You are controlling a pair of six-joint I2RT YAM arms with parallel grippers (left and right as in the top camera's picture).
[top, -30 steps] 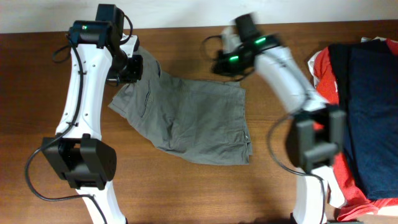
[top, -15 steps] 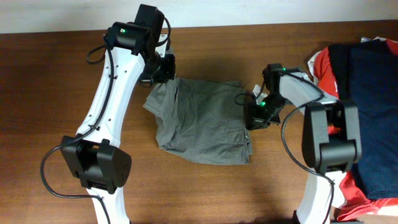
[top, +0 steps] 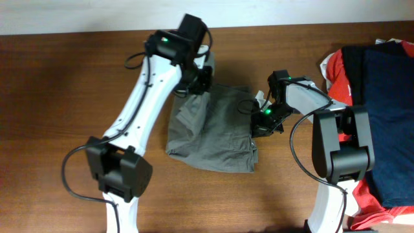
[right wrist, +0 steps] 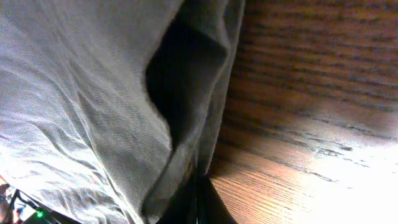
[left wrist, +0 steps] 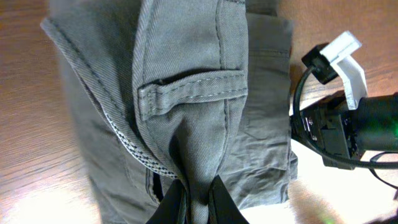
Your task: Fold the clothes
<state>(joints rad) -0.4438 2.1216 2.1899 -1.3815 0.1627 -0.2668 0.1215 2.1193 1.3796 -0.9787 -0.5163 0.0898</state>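
Observation:
My left gripper carries the shorts' lifted flap across and down onto their uncovered half to release next. The flap still stops short of the shorts' edge my right gripper holds.
The khaki-grey shorts [top: 213,133] lie wrinkled at the table's middle, partly doubled over. My left gripper [top: 196,83] is shut on a fold of their waistband, with a belt loop and checked lining showing in the left wrist view [left wrist: 193,81]; the black fingertips [left wrist: 198,200] pinch the cloth. My right gripper [top: 261,122] is low at the shorts' right edge. In the right wrist view its fingers [right wrist: 198,198] are closed on the edge of the grey fabric [right wrist: 93,93], right at the wood.
A pile of other clothes, dark navy [top: 388,110] over red and white [top: 333,71], lies at the table's right side. The brown wooden table [top: 58,116] extends left of the shorts. A pale wall edge runs along the back.
My left gripper has carried the waistband further right over the shorts, narrowing them. My right gripper has come down to the table at the shorts' right edge.

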